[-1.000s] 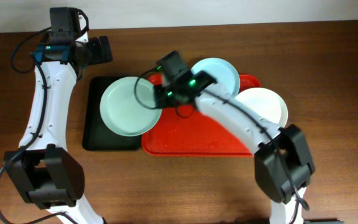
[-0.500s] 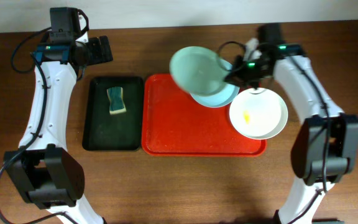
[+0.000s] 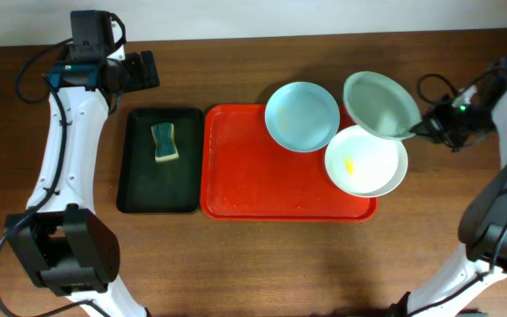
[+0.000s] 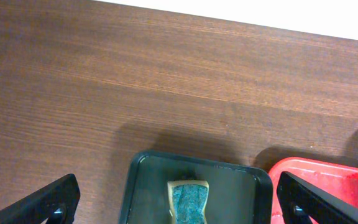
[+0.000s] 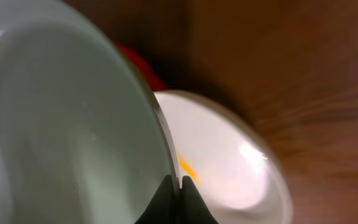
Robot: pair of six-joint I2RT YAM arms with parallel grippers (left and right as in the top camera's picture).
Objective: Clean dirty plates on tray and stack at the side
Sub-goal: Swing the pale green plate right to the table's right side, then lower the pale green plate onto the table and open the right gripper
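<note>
I need to move my right gripper to the right in the overhead view, past the white plate, and then down onto the bare wood (image 3: 448,181) (image 5: 340,163). That spot is clear for the mint plate it has.
The red tray (image 3: 253,180) holds a pale mint-blue plate (image 3: 302,116) at its back. A white plate (image 3: 365,160) with a yellow smear (image 3: 349,165) lies at the tray's right end. My right gripper (image 3: 419,130) is shut on the rim of a second mint plate (image 3: 379,106), which hangs tilted above the tray's back right corner. In the right wrist view the fingertips (image 5: 166,190) pinch that plate's (image 5: 61,124) edge, with the white plate (image 5: 229,162) below. My left gripper (image 3: 143,70) is open and empty behind the black tray.
A black tray (image 3: 139,198) lies left of the red one with a green-and-yellow sponge (image 3: 165,143) on it. The left wrist view shows the sponge (image 4: 189,200) and the black tray's rim (image 4: 229,169) below the open fingers (image 4: 48,208). Bare wood lies right of the red tray.
My right arm has swung the mint plate from over the black tray across to the red tray's back right corner, uncovering the sponge. The left arm has not moved.
</note>
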